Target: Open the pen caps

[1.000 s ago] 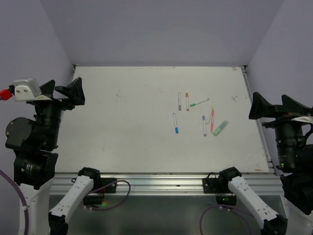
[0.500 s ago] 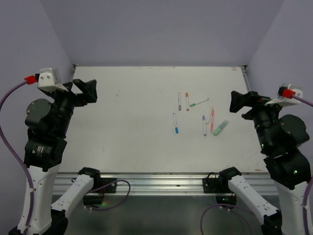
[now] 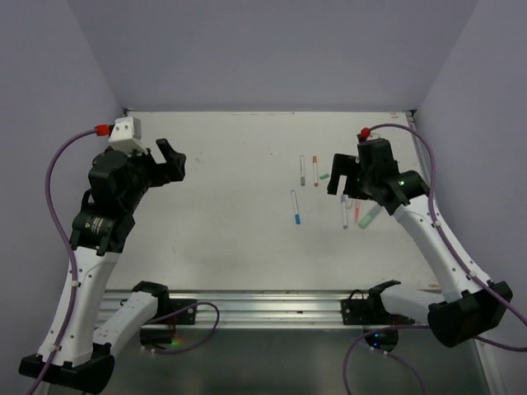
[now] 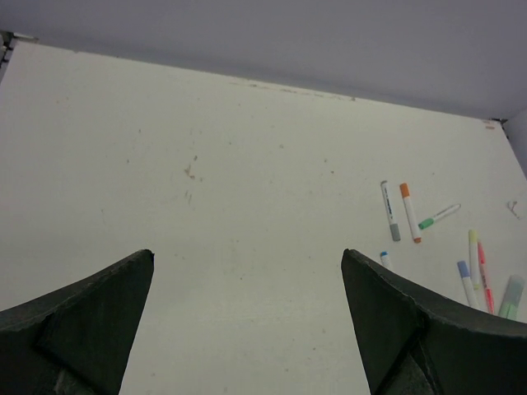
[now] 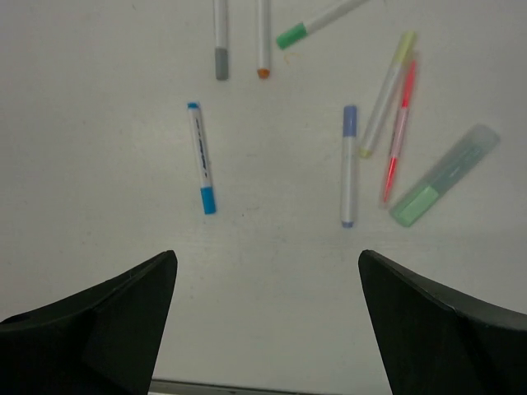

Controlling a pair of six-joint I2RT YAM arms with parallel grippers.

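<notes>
Next, my right gripper needs to go down and to the left in the top view onto the blue cap (image 3: pixel 297 219) (image 5: pixel 207 200), which lies below it, clear of the other pens.
Several white pens lie on the right half of the table, each with a coloured pen cap on its barrel. The right wrist view shows the blue cap (image 5: pixel 207 200), grey cap (image 5: pixel 221 63), orange cap (image 5: pixel 263 72), green cap (image 5: pixel 291 35), purple cap (image 5: pixel 350 119), a yellowish pen (image 5: pixel 387 95), a pink pen (image 5: pixel 398 132) and a mint green highlighter (image 5: pixel 445 175). My right gripper (image 5: pixel 265 253) hangs open above them (image 3: pixel 344 183), holding nothing. My left gripper (image 3: pixel 167 162) is open over the bare left half, far from the pens (image 4: pixel 247 251).
The white table (image 3: pixel 222 239) has purple walls behind and at both sides. A metal rail (image 3: pixel 263 306) runs along the near edge. The blue pen (image 3: pixel 295 206) lies apart, left of the cluster.
Both arms have come down and inward from their raised poses at the sides and reached out over the table. The right gripper now hovers over the pens. The pens have not moved.
</notes>
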